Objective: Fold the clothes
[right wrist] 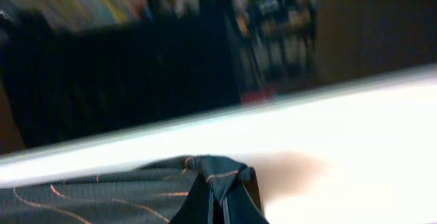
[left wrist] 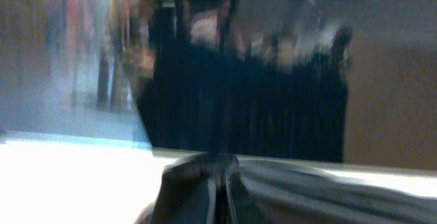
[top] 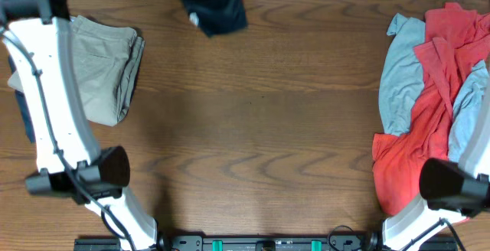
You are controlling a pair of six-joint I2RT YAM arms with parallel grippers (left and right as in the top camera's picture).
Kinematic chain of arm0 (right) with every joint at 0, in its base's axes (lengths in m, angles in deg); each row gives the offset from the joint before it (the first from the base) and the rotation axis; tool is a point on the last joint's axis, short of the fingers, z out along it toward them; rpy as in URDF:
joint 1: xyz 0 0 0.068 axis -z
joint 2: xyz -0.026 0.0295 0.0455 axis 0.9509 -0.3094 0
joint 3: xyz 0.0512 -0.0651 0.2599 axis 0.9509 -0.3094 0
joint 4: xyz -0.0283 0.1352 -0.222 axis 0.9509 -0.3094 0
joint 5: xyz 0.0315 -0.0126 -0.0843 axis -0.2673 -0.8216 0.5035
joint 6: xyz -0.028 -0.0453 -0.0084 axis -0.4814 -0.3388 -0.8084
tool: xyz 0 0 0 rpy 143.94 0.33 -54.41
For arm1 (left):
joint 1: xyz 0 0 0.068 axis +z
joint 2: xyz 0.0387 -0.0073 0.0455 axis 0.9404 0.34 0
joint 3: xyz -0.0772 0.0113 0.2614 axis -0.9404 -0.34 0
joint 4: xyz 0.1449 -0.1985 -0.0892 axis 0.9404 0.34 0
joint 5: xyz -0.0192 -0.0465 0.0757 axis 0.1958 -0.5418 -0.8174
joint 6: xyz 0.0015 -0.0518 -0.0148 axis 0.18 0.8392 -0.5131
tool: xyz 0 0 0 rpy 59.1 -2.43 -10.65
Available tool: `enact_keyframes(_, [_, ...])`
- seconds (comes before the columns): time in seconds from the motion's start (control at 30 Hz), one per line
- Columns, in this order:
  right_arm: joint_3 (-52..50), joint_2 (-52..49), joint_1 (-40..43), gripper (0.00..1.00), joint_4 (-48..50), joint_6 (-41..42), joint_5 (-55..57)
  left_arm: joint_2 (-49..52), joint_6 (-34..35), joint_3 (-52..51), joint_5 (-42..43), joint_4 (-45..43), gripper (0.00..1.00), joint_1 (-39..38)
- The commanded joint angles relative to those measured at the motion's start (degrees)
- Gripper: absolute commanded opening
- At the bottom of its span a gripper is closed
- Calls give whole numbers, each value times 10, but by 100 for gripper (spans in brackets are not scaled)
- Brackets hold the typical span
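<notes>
The left gripper moves down and back to the bare wood (top: 155,86) beside the khaki garment next and releases the dark garment's bunched edge. That part of the wood lies clear.
A dark navy garment (top: 210,6) with orange stitching hangs at the table's far edge, its top beyond the overhead view. Both grippers are outside the overhead view. In the left wrist view my left gripper (left wrist: 220,186) is shut on a bunched edge of the dark garment (left wrist: 287,193), though the view is blurred. In the right wrist view my right gripper (right wrist: 217,200) is shut on a stitched corner of the same garment (right wrist: 102,190), which stretches away to the left.
A folded khaki garment (top: 103,67) lies at the left, beside my left arm (top: 46,90). A pile of red and light blue clothes (top: 436,98) fills the right side. The brown wooden table (top: 260,144) spans the view.
</notes>
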Motion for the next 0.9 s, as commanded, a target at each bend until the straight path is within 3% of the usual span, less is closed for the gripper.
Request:
enact_keyframes(0.0, [2, -3, 16, 1, -89, -28, 66, -2, 7, 9, 39, 140, 6, 18])
enact_keyframes(0.13, [-9, -24, 15, 1, -260, -29, 106, 7, -41, -9, 40, 358, 6, 18])
enact_keyframes(0.33, [-47, -68, 16, 1, -432, -29, 110, 19, -124, -83, 40, 557, 6, 15])
enact_keyframes(0.63, [-214, -88, 15, 1, -529, -23, 110, 20, -161, -318, 26, 633, 6, 14])
enact_keyframes(0.87, [-351, -88, 15, 1, -538, -11, 104, 20, -161, -462, -66, 658, 6, 14])
